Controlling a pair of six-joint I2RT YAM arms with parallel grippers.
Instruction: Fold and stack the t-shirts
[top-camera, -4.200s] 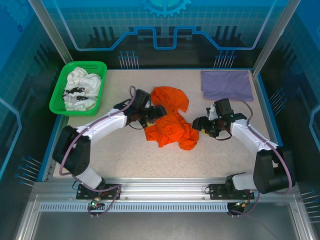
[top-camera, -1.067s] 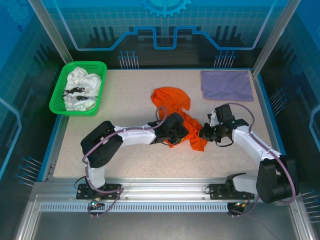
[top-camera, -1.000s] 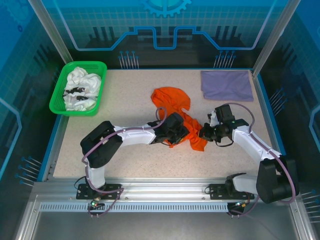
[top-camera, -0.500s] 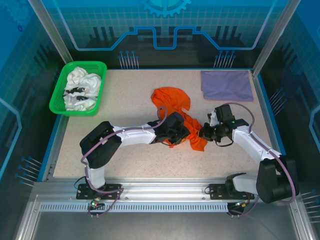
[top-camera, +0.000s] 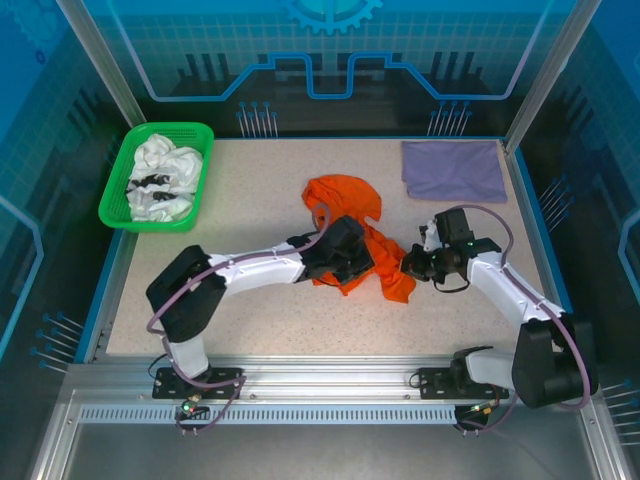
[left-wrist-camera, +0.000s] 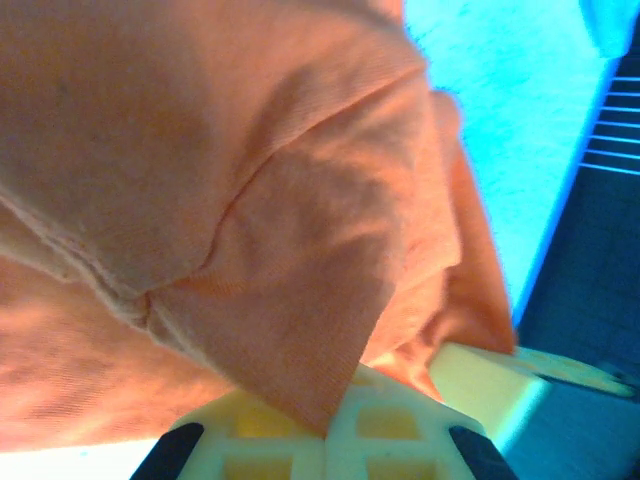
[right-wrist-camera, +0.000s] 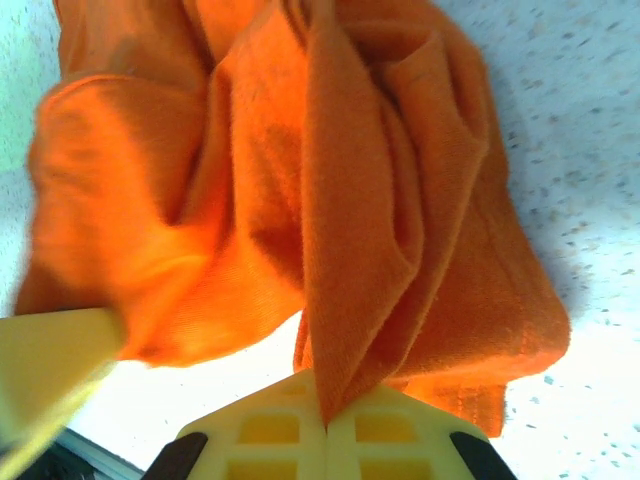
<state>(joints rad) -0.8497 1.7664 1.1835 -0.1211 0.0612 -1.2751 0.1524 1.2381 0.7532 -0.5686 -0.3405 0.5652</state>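
Note:
The orange t-shirt (top-camera: 355, 215) lies bunched between my grippers, so next my right gripper should pull the shirt's edge back onto the bare tabletop nearer the frame (top-camera: 424, 293) and release it.
A crumpled bright orange t-shirt (top-camera: 355, 215) lies in the middle of the table. My left gripper (top-camera: 358, 265) is shut on a fold of its near left side; the cloth (left-wrist-camera: 300, 300) is pinched between the pale yellow fingers (left-wrist-camera: 260, 440). My right gripper (top-camera: 408, 266) is shut on the shirt's right edge, a pleat of orange cloth (right-wrist-camera: 350, 300) running down between its fingers (right-wrist-camera: 390, 435). A folded lavender-purple t-shirt (top-camera: 453, 169) lies flat at the back right. White t-shirts with black print (top-camera: 163, 177) are heaped in the green basket.
The green plastic basket (top-camera: 120, 190) stands at the back left corner. Blue rails edge the table (top-camera: 250, 320) on both sides, and a metal frame runs along the near edge by the arm bases.
My left gripper has moved to the right and shut on the orange shirt. The right gripper has shut on the shirt's right edge.

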